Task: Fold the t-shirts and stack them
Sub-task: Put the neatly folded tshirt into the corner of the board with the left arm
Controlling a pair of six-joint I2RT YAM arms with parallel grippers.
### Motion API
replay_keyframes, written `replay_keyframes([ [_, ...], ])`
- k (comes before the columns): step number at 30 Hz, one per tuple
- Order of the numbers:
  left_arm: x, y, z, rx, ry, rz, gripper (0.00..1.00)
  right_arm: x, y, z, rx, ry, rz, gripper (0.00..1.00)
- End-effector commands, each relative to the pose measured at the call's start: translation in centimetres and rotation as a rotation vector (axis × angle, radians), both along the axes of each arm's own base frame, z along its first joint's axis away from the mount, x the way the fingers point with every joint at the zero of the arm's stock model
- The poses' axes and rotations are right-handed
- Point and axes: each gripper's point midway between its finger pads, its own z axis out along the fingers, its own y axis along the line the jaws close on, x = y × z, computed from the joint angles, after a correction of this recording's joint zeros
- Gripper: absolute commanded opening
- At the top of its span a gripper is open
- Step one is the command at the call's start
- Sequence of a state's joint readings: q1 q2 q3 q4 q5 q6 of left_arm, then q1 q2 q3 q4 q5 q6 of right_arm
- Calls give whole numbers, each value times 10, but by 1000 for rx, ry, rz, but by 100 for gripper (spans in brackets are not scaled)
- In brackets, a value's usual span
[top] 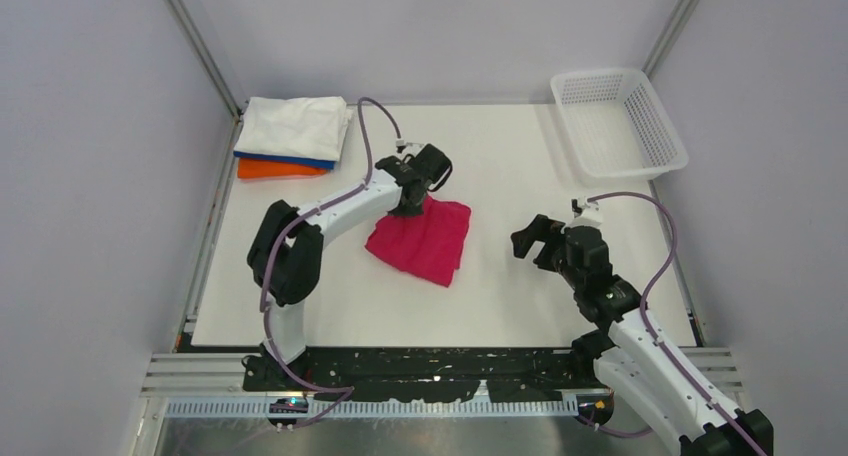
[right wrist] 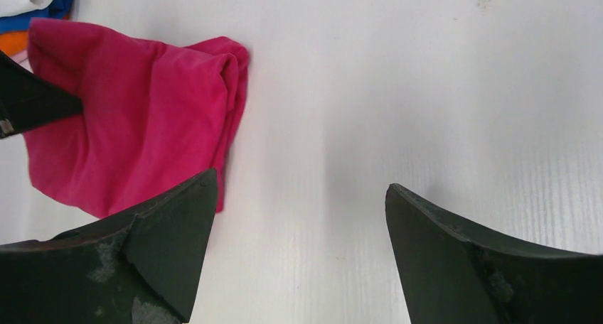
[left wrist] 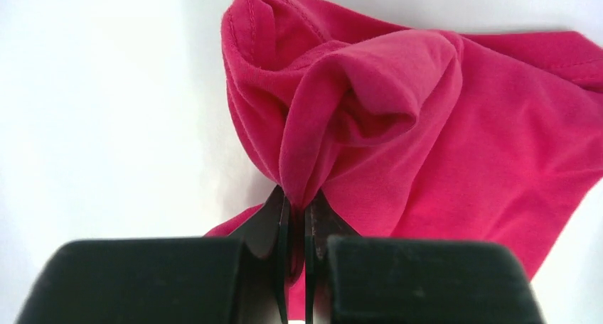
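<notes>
I should lift the folded shirt onto the stack's white top (top: 294, 127), which is outward and to the left of my left gripper in the top view, and let go of the shirt there.
A folded magenta-red t-shirt (top: 425, 241) lies mid-table. My left gripper (top: 410, 208) is shut on its far-left corner, pinching a bunch of the cloth (left wrist: 306, 160) that rises in folds between the fingers. The shirt also shows in the right wrist view (right wrist: 135, 118). A stack of folded shirts sits at the back left: white (top: 295, 126) on top, blue (top: 290, 160) under it, orange (top: 280, 170) at the bottom. My right gripper (top: 535, 241) is open and empty, hovering to the right of the red shirt, over bare table (right wrist: 301, 189).
A white plastic mesh basket (top: 620, 121) stands at the back right corner. Grey walls enclose the white table (top: 500, 176) on the left, back and right.
</notes>
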State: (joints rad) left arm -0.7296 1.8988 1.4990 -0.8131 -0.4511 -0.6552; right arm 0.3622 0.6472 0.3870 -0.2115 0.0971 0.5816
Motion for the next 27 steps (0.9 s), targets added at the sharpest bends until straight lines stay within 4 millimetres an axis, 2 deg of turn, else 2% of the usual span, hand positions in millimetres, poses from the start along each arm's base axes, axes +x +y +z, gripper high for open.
replay_keyframes([
  [1, 39, 41, 35, 254, -90, -13, 0, 7, -16, 6, -56, -47, -64, 95],
  [4, 67, 53, 42, 306, -109, -21, 0, 8, -21, 3, -77, -41, -84, 95],
  [9, 115, 83, 57, 396, -133, -25, 0, 10, -30, -2, -109, -35, -126, 95],
  [12, 142, 109, 77, 439, -163, 2, 0, 13, -33, -5, -127, -36, -142, 96],
  [17, 185, 137, 108, 428, -250, 13, 0, 16, -34, -15, -166, 3, -134, 95],
  [23, 217, 155, 146, 504, -344, -19, 0, 19, -31, -18, -172, 2, -116, 95],
  [27, 227, 165, 174, 520, -392, -10, 0, 22, -34, -17, -180, -8, -136, 95],
])
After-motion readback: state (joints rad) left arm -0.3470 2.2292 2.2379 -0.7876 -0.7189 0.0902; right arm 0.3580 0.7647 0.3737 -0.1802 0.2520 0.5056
